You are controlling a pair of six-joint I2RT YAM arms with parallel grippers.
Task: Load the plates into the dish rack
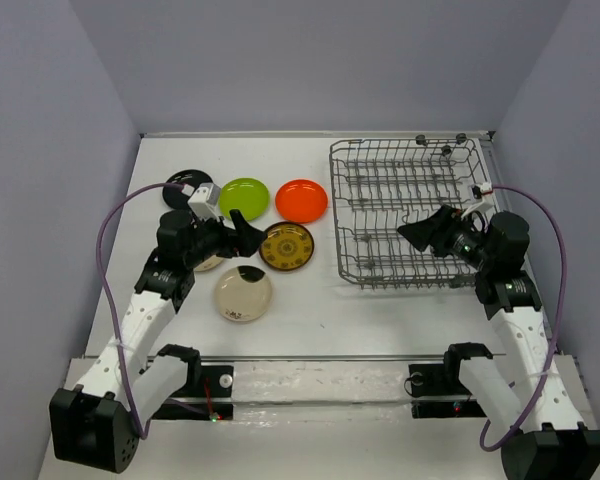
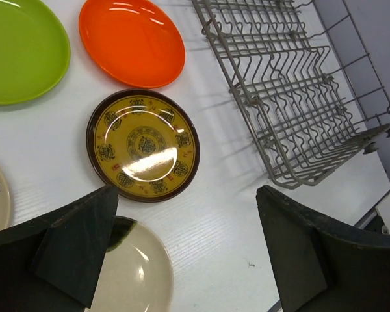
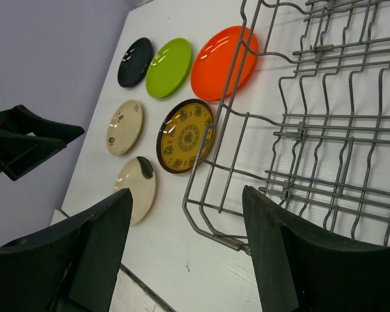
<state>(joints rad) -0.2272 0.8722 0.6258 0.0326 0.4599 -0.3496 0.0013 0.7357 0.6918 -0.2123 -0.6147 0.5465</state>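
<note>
My left gripper should next move down onto the brown plate's rim facing the beige plate (image 2: 97, 168) and close there. My left gripper is open, and that rim of the brown plate is below it.
Six plates lie flat on the white table left of the grey wire dish rack (image 1: 337, 215): black (image 1: 185, 183), lime green (image 1: 244, 197), orange (image 1: 301, 200), brown with yellow pattern (image 1: 286, 246), cream with dark patch (image 1: 244, 293), and dark-marked beige (image 3: 125, 127), which my left arm largely hides in the top view. My left gripper (image 1: 242, 232) is open and empty, above the table between the brown plate (image 2: 143, 144) and the cream plate (image 2: 133, 273). My right gripper (image 1: 420, 232) is open and empty, over the rack's near part (image 3: 221, 107). No plate stands in the rack.
The rack's upright tines (image 2: 299, 84) fill the back right part of the table. Grey walls enclose the table at the back and both sides. Bare white table (image 1: 310, 320) lies between the plates, the rack and the arm bases.
</note>
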